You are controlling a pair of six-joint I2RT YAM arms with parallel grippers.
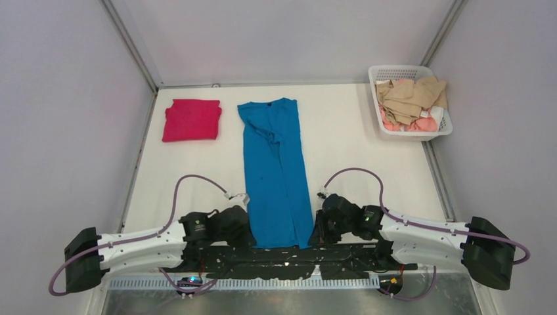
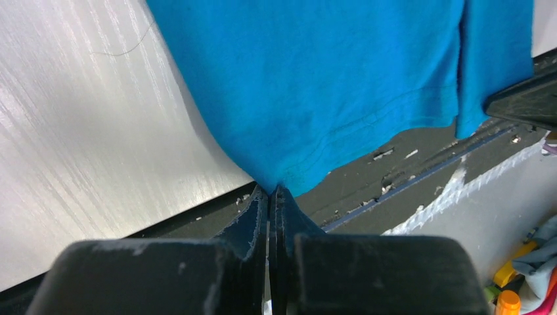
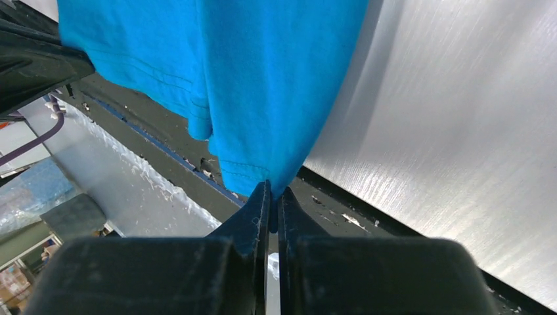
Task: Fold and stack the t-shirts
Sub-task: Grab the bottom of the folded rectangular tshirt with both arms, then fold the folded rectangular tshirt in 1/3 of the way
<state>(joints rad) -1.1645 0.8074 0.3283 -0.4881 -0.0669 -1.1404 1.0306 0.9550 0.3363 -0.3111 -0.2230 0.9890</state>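
The robot's right gripper needs to lift the corner of the t-shirt's hem next, carry it outward to the t-shirt's wrinkled chest [image 1: 286,142] and release it there, which will fold the long t-shirt.
The blue t-shirt [image 1: 276,170] lies as a long narrow strip down the middle of the table, sides folded in, collar at the far end, hem at the near edge. My left gripper [image 1: 248,230] is shut on its near left hem corner [image 2: 289,174]. My right gripper [image 1: 314,230] is shut on its near right hem corner [image 3: 263,167]. Both corners are lifted a little off the table. The magenta-red t-shirt [image 1: 192,120] lies folded into a flat square at the far left.
A white basket [image 1: 441,131] with beige and pink clothes stands at the far right. The black mounting plate [image 1: 289,259] runs along the near edge under the shirt's hem. Grey walls close in the table on three sides.
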